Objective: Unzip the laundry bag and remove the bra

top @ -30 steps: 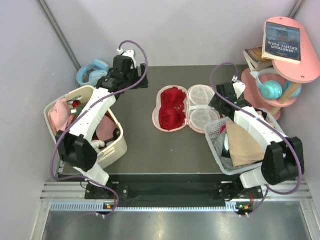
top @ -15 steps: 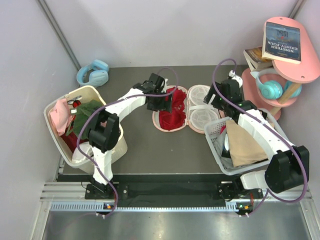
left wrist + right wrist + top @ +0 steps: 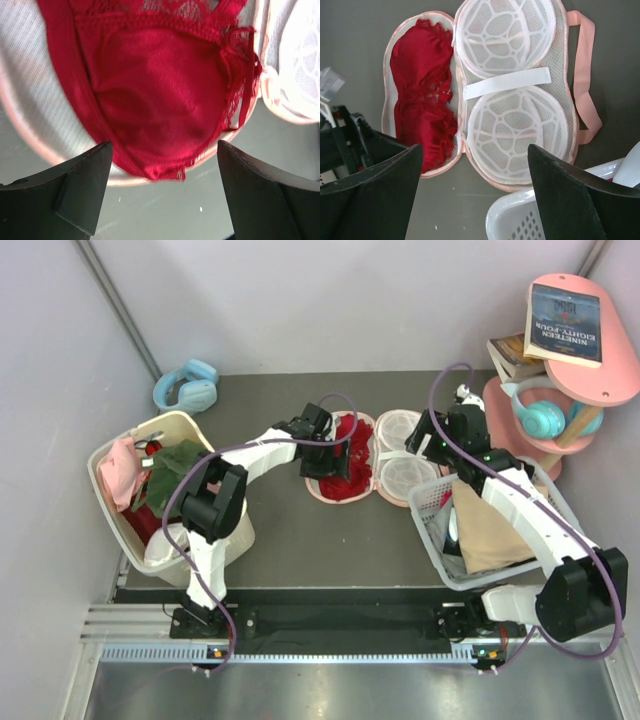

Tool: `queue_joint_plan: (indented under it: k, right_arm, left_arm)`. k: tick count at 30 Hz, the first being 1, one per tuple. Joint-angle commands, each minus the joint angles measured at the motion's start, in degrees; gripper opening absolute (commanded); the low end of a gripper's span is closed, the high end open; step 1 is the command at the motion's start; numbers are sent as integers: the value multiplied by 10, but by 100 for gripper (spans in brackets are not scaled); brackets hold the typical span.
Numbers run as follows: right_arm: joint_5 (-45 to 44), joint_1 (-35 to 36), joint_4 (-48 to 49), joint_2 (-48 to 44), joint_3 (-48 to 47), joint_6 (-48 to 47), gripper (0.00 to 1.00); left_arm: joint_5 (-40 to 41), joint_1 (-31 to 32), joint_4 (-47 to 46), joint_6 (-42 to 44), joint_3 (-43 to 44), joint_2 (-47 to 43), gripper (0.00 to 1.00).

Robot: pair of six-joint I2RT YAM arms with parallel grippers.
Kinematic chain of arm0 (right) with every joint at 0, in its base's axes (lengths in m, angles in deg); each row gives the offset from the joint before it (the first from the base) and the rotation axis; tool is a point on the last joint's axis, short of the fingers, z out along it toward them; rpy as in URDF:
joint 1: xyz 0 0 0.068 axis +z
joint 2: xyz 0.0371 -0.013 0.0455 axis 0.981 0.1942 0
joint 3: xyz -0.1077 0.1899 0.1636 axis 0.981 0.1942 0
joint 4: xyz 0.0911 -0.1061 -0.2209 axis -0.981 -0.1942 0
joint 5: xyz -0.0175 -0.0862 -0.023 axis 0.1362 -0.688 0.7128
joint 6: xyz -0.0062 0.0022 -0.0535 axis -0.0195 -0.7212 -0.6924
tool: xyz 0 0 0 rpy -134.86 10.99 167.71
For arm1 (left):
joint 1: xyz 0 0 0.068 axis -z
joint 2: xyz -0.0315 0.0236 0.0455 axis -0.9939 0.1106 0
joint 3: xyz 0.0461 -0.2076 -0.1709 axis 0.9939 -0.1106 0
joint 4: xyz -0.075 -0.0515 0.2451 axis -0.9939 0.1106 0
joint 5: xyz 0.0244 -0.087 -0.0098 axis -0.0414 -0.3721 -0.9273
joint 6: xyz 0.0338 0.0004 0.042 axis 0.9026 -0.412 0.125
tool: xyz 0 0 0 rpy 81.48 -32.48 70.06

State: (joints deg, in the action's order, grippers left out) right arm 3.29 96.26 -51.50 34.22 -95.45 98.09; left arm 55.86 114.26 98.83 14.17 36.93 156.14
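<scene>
My open left gripper needs to go down onto the fabric next and close, because the near end of the red cup is below it, framed by its fingers.
The laundry bag (image 3: 400, 478) lies unzipped and spread flat on the dark table, its white mesh half (image 3: 515, 85) to the right and its pink strap (image 3: 585, 75) beside it. In the left half rests the deep red bra (image 3: 345, 462) (image 3: 422, 115). My left gripper (image 3: 322, 452) hovers open at the bag's left edge. In the left wrist view a red cup (image 3: 160, 95) sits just beyond the fingertips (image 3: 82, 187), with nothing between them. My right gripper (image 3: 428, 445) hangs open over the bag's right edge, holding nothing (image 3: 475, 200).
A cream basket (image 3: 235, 530) of pink and green clothes stands at the left. A white plastic basket (image 3: 430, 530) (image 3: 520, 220) with tan cloth is close under the right arm. Blue headphones (image 3: 187, 386) lie at the back left; a pink shelf (image 3: 590, 380) stands at the back right.
My left arm swung from over the cream basket across to the bra's left side. The right gripper opened wider and shifted slightly toward the back.
</scene>
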Motion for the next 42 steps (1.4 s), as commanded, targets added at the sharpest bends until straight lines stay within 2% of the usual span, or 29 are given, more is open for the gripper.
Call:
queue_joint_plan:
  k: [1,4,9,11,12,15,16,19,21,26,30,35,42]
  right_arm:
    - [17,-5,1,-30,3,-15,85]
    - [20,-5,-6,-40,10,-19,85]
    - [26,-5,-18,-50,15,-26,85]
    - [27,-5,-20,-53,15,-29,85]
    - [28,-4,-22,-54,15,-31,85]
    - [28,-4,-25,-56,12,-38,85]
    - [27,-6,-27,-55,10,-40,85]
    - [27,-4,-26,-52,7,-45,85]
    - [27,-4,-25,-46,1,-49,85]
    - [26,-4,-17,-29,-12,-55,85]
    - [23,-5,-9,-21,-18,-59,85]
    - [18,-5,-4,-17,-19,-61,85]
    - [16,-5,6,-18,-7,-51,85]
  left_arm:
    - [1,8,-64,-11,-1,19,89]
    - [19,10,-76,-12,1,25,88]
    - [48,10,-78,-12,11,45,72]
    - [54,10,-72,-10,17,51,61]
    - [53,10,-72,-10,17,52,48]
    - [51,9,-77,-11,18,44,30]
    - [51,10,-78,-12,19,39,21]
    - [40,10,-81,-12,26,20,6]
    - [27,12,-79,-10,31,-1,1]
    - [14,17,-55,36,63,-65,0]
    - [56,19,-8,81,110,-115,0]
    - [141,19,11,111,131,-194,0]
    - [329,15,59,112,173,-278,0]
